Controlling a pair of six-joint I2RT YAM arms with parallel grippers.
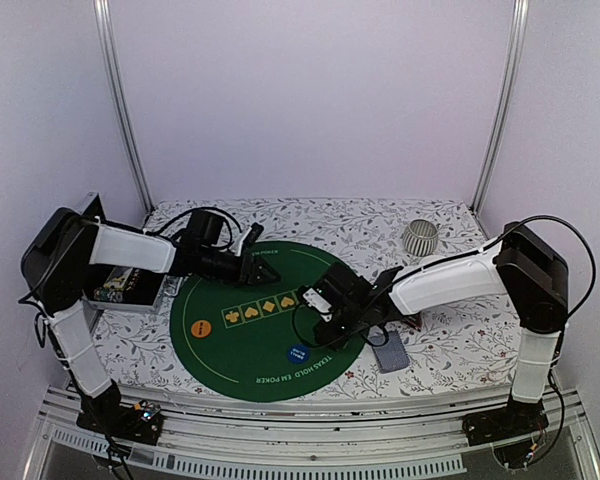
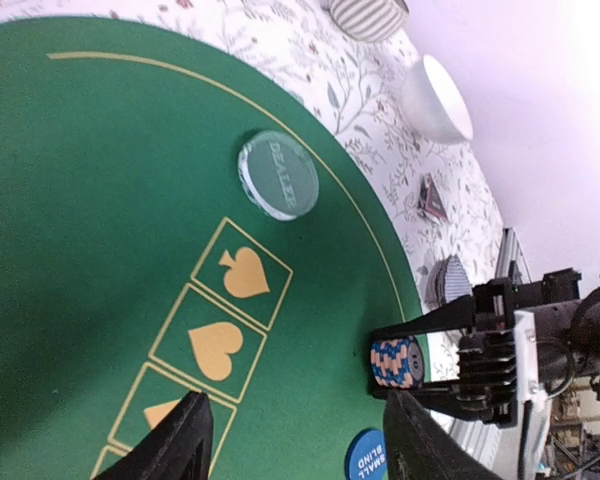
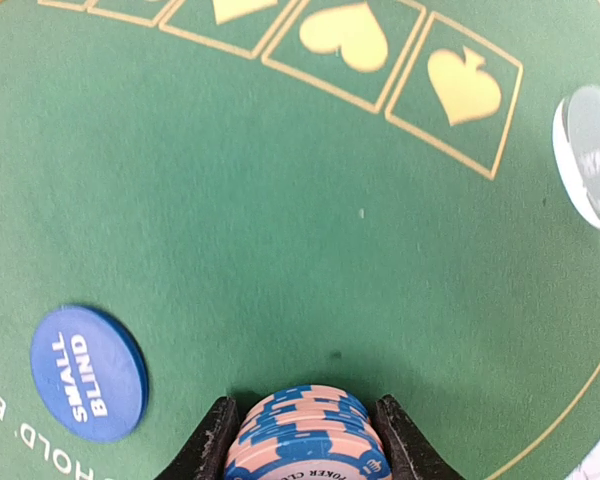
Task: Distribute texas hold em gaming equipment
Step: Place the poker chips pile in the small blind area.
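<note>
The right gripper eases a little back toward my base next and releases the chip stack on the mat (image 1: 230, 350) beside the small-blind button, because that spot lies bare.
A stack of blue-and-pink striped poker chips (image 3: 305, 440) stands on the green mat (image 1: 230, 350), and my right gripper (image 3: 307, 450) is shut on it, a finger pressed to each side. The left wrist view shows the same stack (image 2: 396, 362) between those black fingers. My left gripper (image 2: 300, 450) hovers open over the mat's printed suit squares with nothing in it. A clear dealer disc (image 2: 278, 174) lies on the mat beyond the spade. The blue small-blind button (image 3: 88, 372) lies left of the stack, and the orange button (image 1: 202, 327) further left. Grey-blue cards (image 1: 390, 353) lie off the mat's right edge.
A ribbed grey cup (image 1: 419, 237) stands at the back right on the flowered cloth. A white bowl (image 2: 435, 98) and a red-black triangle marker (image 2: 432, 198) sit right of the mat. A grey box (image 1: 130, 290) rests by the left arm.
</note>
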